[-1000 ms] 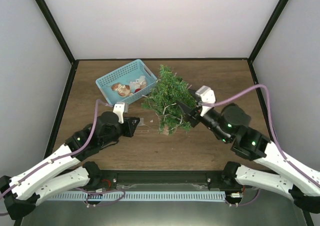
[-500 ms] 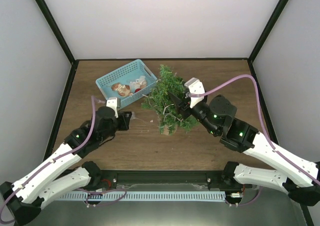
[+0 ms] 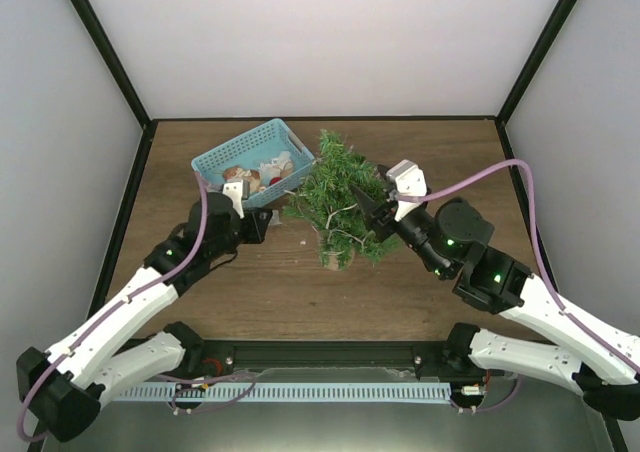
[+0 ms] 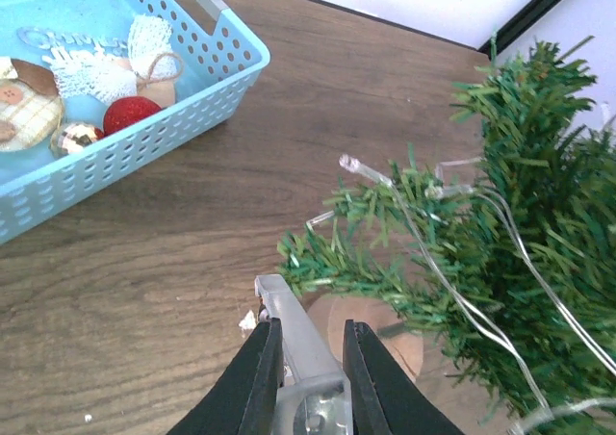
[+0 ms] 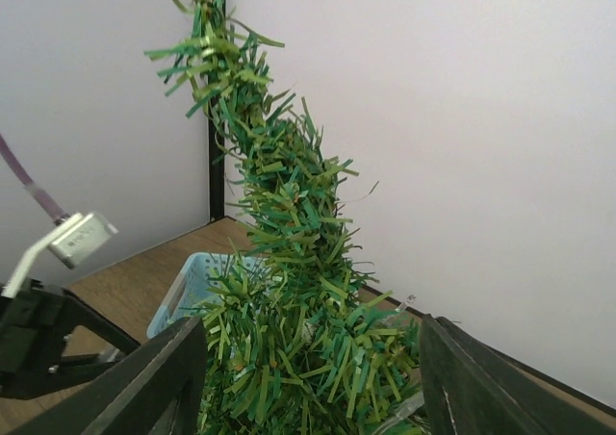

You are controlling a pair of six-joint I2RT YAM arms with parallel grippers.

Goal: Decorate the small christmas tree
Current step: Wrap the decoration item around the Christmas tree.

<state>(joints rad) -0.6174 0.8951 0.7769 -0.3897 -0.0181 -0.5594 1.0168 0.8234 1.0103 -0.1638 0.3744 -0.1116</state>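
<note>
My left gripper moves toward the tree and down beside its round wooden base next, before it releases the clear plastic piece where the table is bare (image 3: 298, 240) (image 4: 258, 321).
The small christmas tree (image 3: 337, 194) stands mid-table on its brown pot (image 3: 335, 259); a thin clear light string (image 4: 435, 262) with tiny bulbs lies over its lower branches (image 4: 539, 214). My left gripper (image 3: 262, 224) hovers low just left of the pot (image 4: 380, 334). In the left wrist view this gripper (image 4: 310, 325) is shut on a clear plastic piece (image 4: 289, 331). My right gripper (image 3: 369, 205) reaches into the tree's right side. Seen from its wrist, that gripper (image 5: 310, 358) is open, its fingers (image 5: 178, 377) standing wide on either side of the foliage (image 5: 289, 291).
A light-blue perforated basket (image 3: 222, 158) sits at the back left, beside the tree, holding several ornaments, among them a red ball (image 4: 130, 114) and a white lace piece (image 4: 91, 69). Grey walls enclose the table on three sides.
My left arm has carried the clear piece away from me, toward the basket and the tree's base. The right gripper pushed into the foliage, then eased slightly right.
</note>
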